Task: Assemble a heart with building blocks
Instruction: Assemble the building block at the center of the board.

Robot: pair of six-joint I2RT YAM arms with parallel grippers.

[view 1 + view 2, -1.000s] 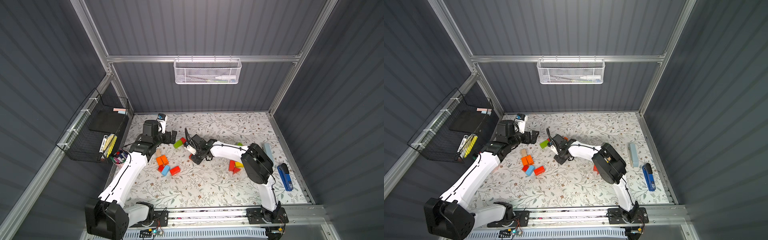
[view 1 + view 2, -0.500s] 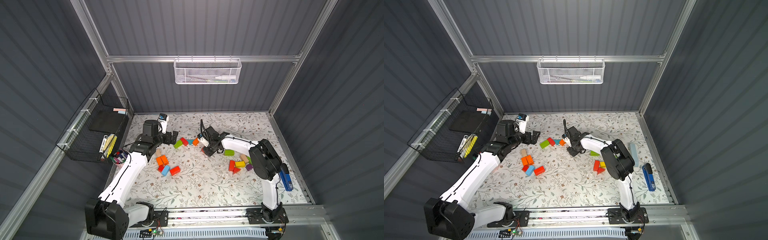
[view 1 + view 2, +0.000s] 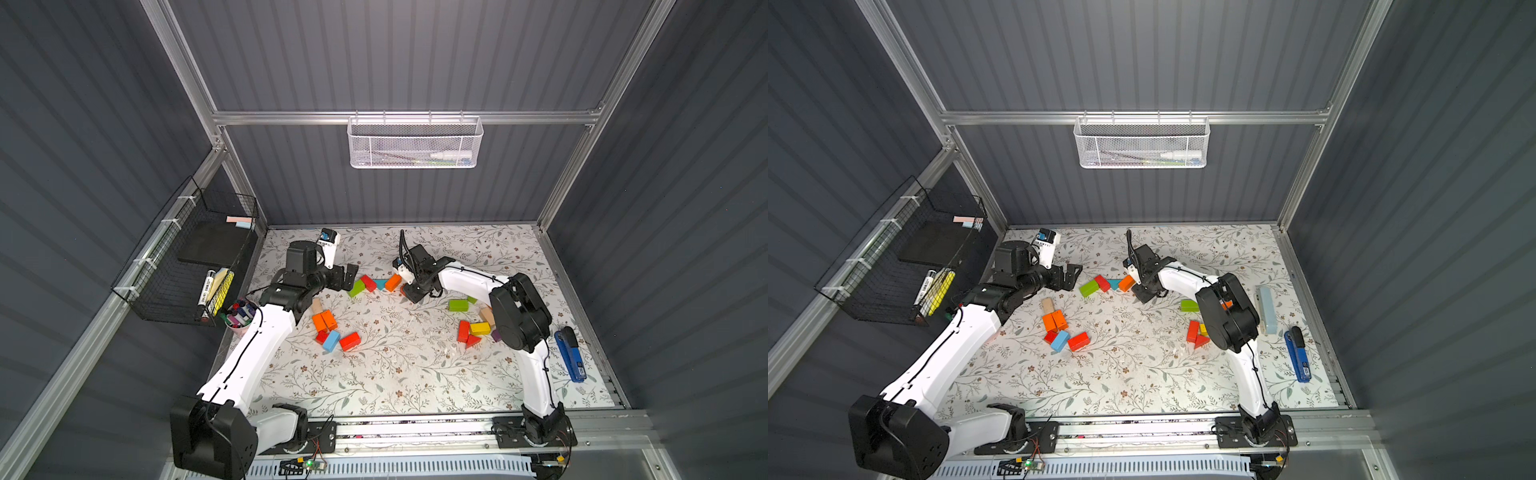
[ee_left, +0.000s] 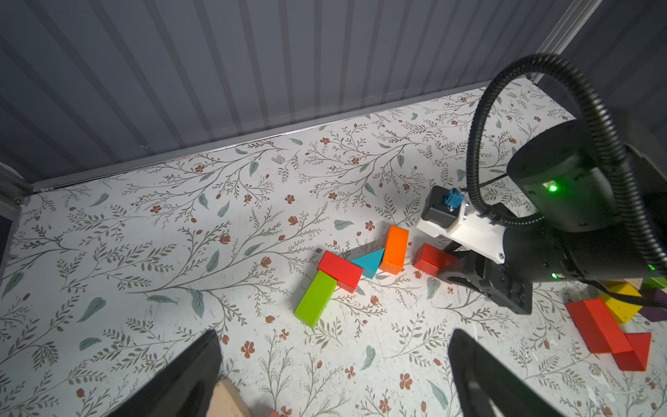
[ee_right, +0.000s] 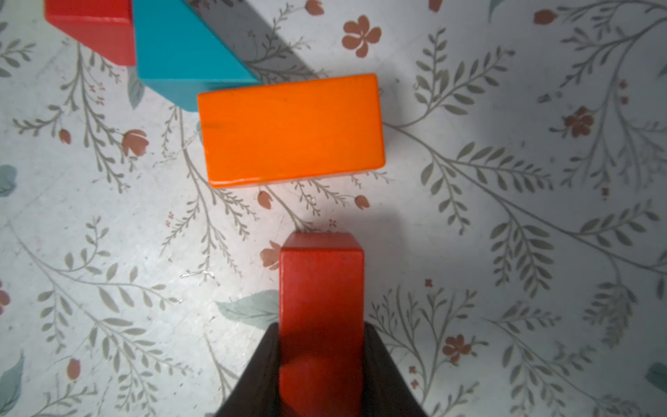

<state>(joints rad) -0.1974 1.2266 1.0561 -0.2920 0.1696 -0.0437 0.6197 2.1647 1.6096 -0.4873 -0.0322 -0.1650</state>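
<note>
My right gripper needs to bring the red brick toward the orange brick's facing long side [image 3: 397,284] [image 5: 309,178] next and let go of it against that side, because a piece of mat is between them.
A row of building blocks lies at the back centre: green brick [image 3: 356,287], red brick [image 3: 368,283], teal wedge [image 3: 380,284], orange brick [image 3: 392,282]. Just right of the orange brick [image 5: 290,130], my right gripper [image 5: 321,357] is shut on another red brick [image 5: 321,289], held low over the mat and apart from the row. My left gripper [image 4: 334,364] stands open left of the row, nothing between its fingers [image 4: 187,375]. Loose blocks lie in two clusters: orange bricks [image 3: 325,321] at the left, a yellow brick [image 3: 479,328] at the right.
A cup of marker pens [image 3: 240,314] stands at the mat's left edge under a black wire basket [image 3: 195,257]. A blue tool [image 3: 570,359] and a pale blue bar [image 3: 1266,309] lie along the right edge. A white mesh basket [image 3: 414,142] hangs on the back wall.
My right gripper has swung to the right off the row, uncovering the teal wedge and orange brick. The left arm has stayed still.
</note>
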